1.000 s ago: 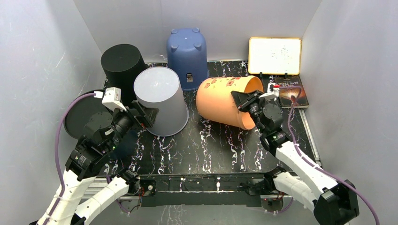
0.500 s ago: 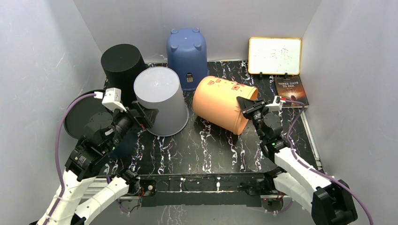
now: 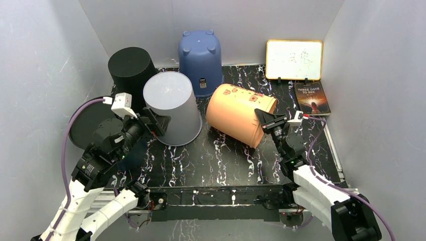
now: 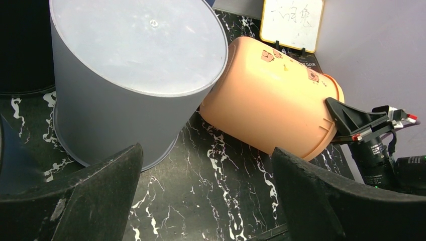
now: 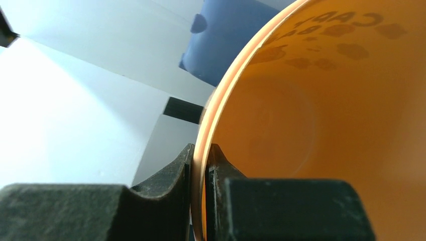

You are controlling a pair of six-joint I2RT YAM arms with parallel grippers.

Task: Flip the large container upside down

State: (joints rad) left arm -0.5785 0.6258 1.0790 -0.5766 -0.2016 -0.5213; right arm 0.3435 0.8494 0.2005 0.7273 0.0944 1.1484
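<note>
The container (image 3: 240, 111) is still lying on its side, so my right gripper should next turn the container's held rim down onto the black marble table and then let go of the container's rim.
The large orange container (image 3: 240, 111) lies tilted on its side on the black marble table, its base toward the grey bucket and its mouth toward the right. It also shows in the left wrist view (image 4: 271, 95). My right gripper (image 3: 267, 120) is shut on its rim; in the right wrist view (image 5: 201, 165) one finger is outside and one inside the orange wall (image 5: 321, 100). My left gripper (image 3: 154, 122) is open and empty beside the grey bucket, its fingers (image 4: 90, 191) wide apart over bare table.
An upturned grey bucket (image 3: 173, 105), black bucket (image 3: 131, 68) and blue bucket (image 3: 201, 55) stand at the back left. Another dark upturned bucket (image 3: 85, 123) stands at the left wall. A whiteboard (image 3: 294, 59) and a book (image 3: 312, 98) sit at the back right.
My right gripper has swung the orange container's rim downward and toward me, so its mouth faces lower and more to the right. The left arm has barely moved.
</note>
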